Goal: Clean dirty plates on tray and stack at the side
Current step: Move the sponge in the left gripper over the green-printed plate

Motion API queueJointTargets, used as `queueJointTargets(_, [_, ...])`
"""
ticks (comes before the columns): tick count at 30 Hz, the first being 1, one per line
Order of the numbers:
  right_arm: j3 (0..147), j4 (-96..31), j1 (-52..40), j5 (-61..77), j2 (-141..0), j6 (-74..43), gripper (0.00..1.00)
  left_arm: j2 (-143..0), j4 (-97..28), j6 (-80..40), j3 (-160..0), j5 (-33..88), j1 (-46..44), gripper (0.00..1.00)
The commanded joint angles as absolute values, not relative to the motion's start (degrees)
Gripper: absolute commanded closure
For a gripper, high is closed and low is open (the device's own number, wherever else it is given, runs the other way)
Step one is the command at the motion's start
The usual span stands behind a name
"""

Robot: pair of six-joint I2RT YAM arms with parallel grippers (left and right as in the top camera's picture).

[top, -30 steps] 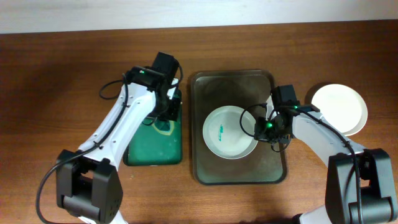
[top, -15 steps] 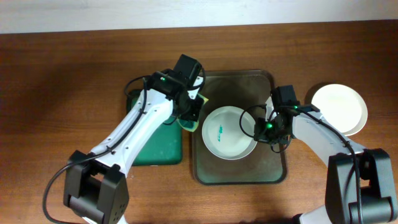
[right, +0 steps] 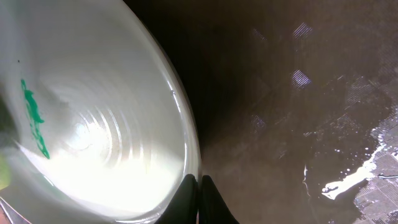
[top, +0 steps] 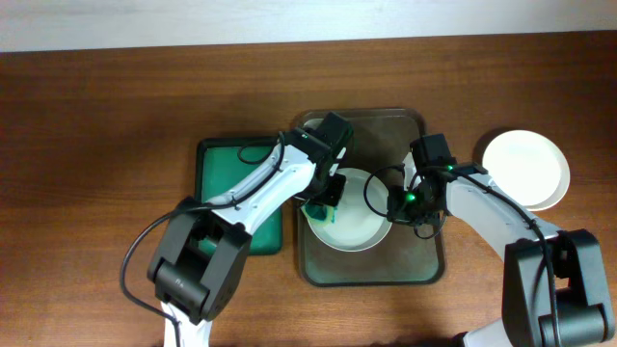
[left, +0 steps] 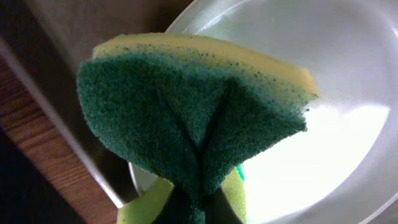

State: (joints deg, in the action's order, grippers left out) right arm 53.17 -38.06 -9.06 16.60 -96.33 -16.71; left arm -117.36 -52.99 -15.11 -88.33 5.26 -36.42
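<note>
My left gripper wipes the plate next, as it bears a smear, then carries the sponge over to the smaller green tray and releases it there.
A white plate (top: 362, 220) lies in the dark tray (top: 424, 255); it bears a teal-green smear (right: 34, 118). My left gripper (top: 323, 204) is shut on a green-and-yellow sponge (left: 193, 118) and holds it over the plate's left side (left: 323, 149). My right gripper (top: 397, 200) is shut on the plate's right rim (right: 193, 155), one finger inside and one outside. More white plates (top: 525, 169) sit stacked on the table to the right of the tray; their number is not clear.
A smaller green tray (top: 217, 207) lies left of the dark tray, without the sponge. The dark tray's floor shows wet white streaks (right: 348, 180) right of the held plate. Wooden table all round.
My left arm has swung right from the green tray, carrying the sponge over the plate's left side, now covering the smear from above. The right gripper has stayed on the rim.
</note>
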Motion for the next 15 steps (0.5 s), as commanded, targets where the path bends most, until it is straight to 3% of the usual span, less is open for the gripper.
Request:
queueJointTargets(1, [53.4, -37.9, -9.8, 17.4, -96.8, -17.0, 0.96, -119.9, -51.4, -17.3, -89.1, 9.2, -36.4, 1.0])
queueJointTargets(5, [53.4, -37.9, -9.8, 17.4, -96.8, -17.0, 0.96, -124.2, -50.6, -19.7, -89.1, 12.1, -36.4, 1.0])
queueJointTargets(10, [53.4, -37.7, -9.8, 17.4, -96.8, -17.0, 0.96, -126.3, -48.8, -19.7, -89.1, 26.5, -37.1, 1.0])
queueJointTargets(13, [53.4, -37.7, -9.8, 17.4, -96.8, -17.0, 0.96, -126.3, -44.2, -19.7, -89.4, 43.0, -37.1, 1.0])
queueJointTargets(15, [53.4, -37.7, -9.7, 17.4, -96.8, -17.0, 0.96, -126.0, -44.8, -19.4, -91.9, 43.7, -36.9, 1.0])
